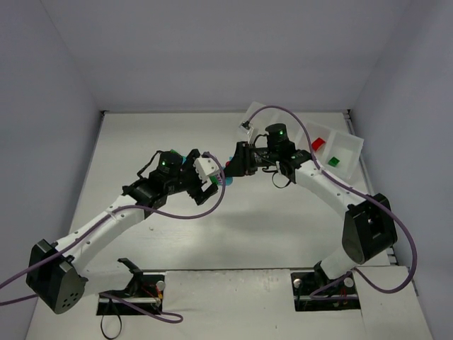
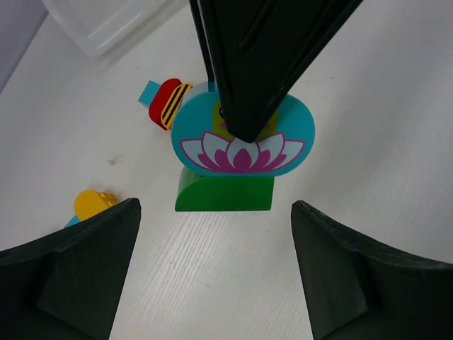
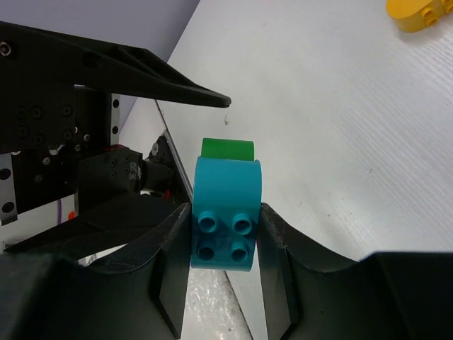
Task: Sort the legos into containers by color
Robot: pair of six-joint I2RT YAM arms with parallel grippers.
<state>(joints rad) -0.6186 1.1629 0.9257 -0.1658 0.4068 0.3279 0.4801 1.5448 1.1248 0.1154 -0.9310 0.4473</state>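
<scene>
My right gripper moves outward over the tray's empty end next and releases the teal brick, since that end lies apart from the red and green bricks.
My right gripper is shut on a teal brick that has a green brick joined to its far end. In the left wrist view the teal brick shows a lotus picture, with the green brick below it, held well above the table. My left gripper is open and empty just short of the green brick. In the top view the left gripper and right gripper face each other mid-table. A red striped brick and a yellow brick lie nearby.
The translucent tray lies at the back right, partly hidden by the right arm, with a red brick and a green brick in separate compartments. A tray corner shows in the left wrist view. Another yellow brick lies beyond the right gripper.
</scene>
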